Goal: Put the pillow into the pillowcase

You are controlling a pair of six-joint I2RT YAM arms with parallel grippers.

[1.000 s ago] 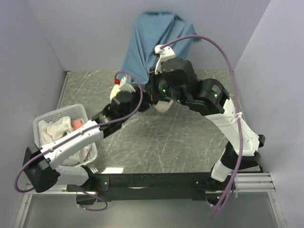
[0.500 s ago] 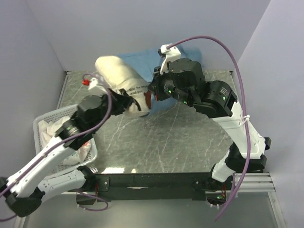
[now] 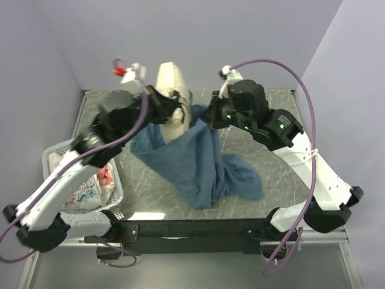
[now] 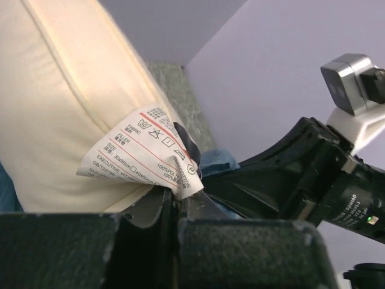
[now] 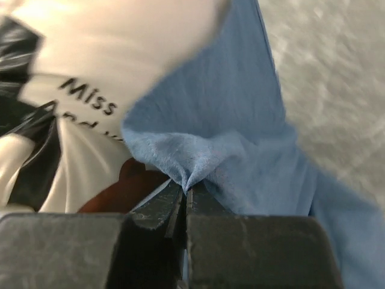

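Note:
I will next bring the pillow's edge with my left gripper to the pillowcase's bunched fold (image 3: 202, 123) (image 4: 218, 161), to its right in the top view, and let the pillow's edge go.
The cream-white pillow (image 3: 171, 84) stands on end at the back of the table, between the two arms. My left gripper (image 3: 175, 112) is shut on its edge, and the white tag (image 4: 143, 150) comes out of the closed jaws in the left wrist view (image 4: 175, 201). The blue pillowcase (image 3: 201, 159) hangs from around the pillow's lower part and spreads over the table toward the front. My right gripper (image 3: 208, 118) is shut on a bunched fold of the pillowcase (image 5: 231, 129), with the pillow's printed face (image 5: 102, 78) just to the left of that fold.
A white basket (image 3: 55, 155) with crumpled laundry stands at the table's left edge, under the left arm. Lilac walls close in the back and both sides. The grey marbled table (image 3: 230, 151) shows bare on the right.
The left arm has swung up and toward the back, and the pillow now stands upright at centre back. The pillowcase has come down from the back wall and drapes forward over the table.

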